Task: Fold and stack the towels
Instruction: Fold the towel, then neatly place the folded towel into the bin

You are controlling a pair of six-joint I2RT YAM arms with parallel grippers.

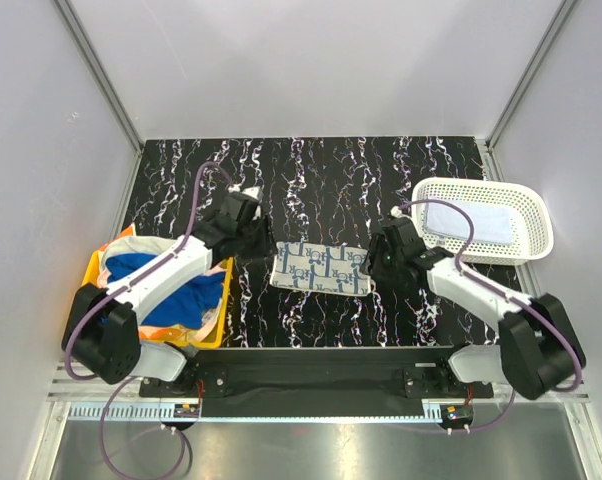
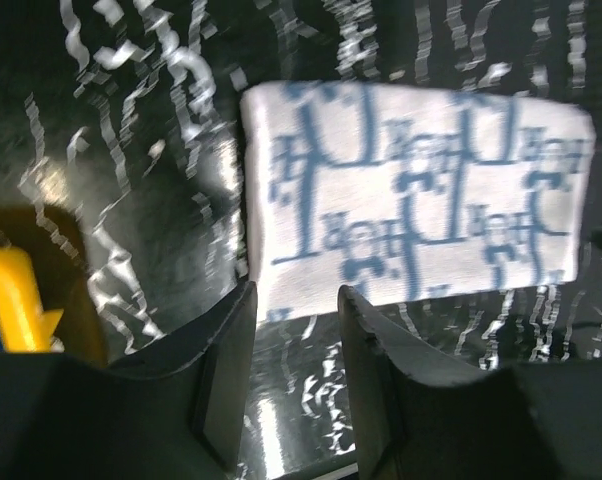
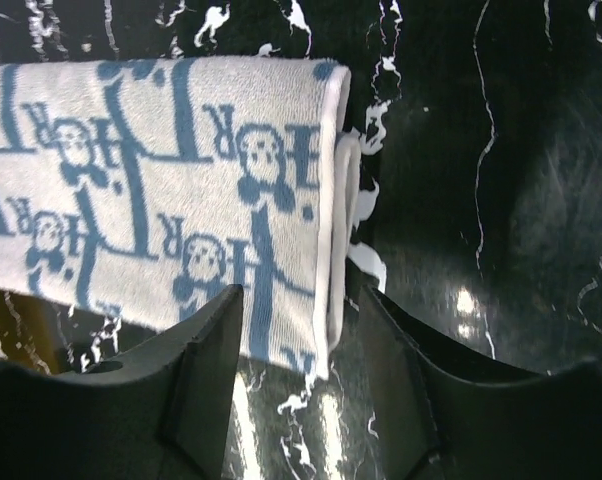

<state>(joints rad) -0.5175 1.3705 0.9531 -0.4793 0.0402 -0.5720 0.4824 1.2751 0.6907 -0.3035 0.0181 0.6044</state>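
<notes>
I should move my right gripper down and slightly outward onto the towel's layered edge (image 1: 369,283) (image 3: 333,240) facing the basket, because that edge lines up between its open fingers.
A folded white towel with a blue pattern (image 1: 321,268) lies flat in the middle of the black marbled table. My left gripper (image 1: 262,246) hovers at its left end, open. In the left wrist view the towel (image 2: 411,190) lies just beyond the tips of that gripper (image 2: 296,300), with nothing between the fingers. My right gripper (image 1: 377,262) stands at the towel's right end, open. In the right wrist view the towel's folded corner (image 3: 281,250) sits between the spread tips of that gripper (image 3: 299,300), which is not clamped on it. More towels, a royal blue one (image 1: 181,290) and an orange-and-white one (image 1: 121,246), are heaped at the left.
The heaped towels lie in a yellow bin (image 1: 224,300) at the left, its corner also visible in the left wrist view (image 2: 11,300). A white perforated basket (image 1: 536,215) at the right holds a folded pale towel (image 1: 468,222). Grey walls enclose the table.
</notes>
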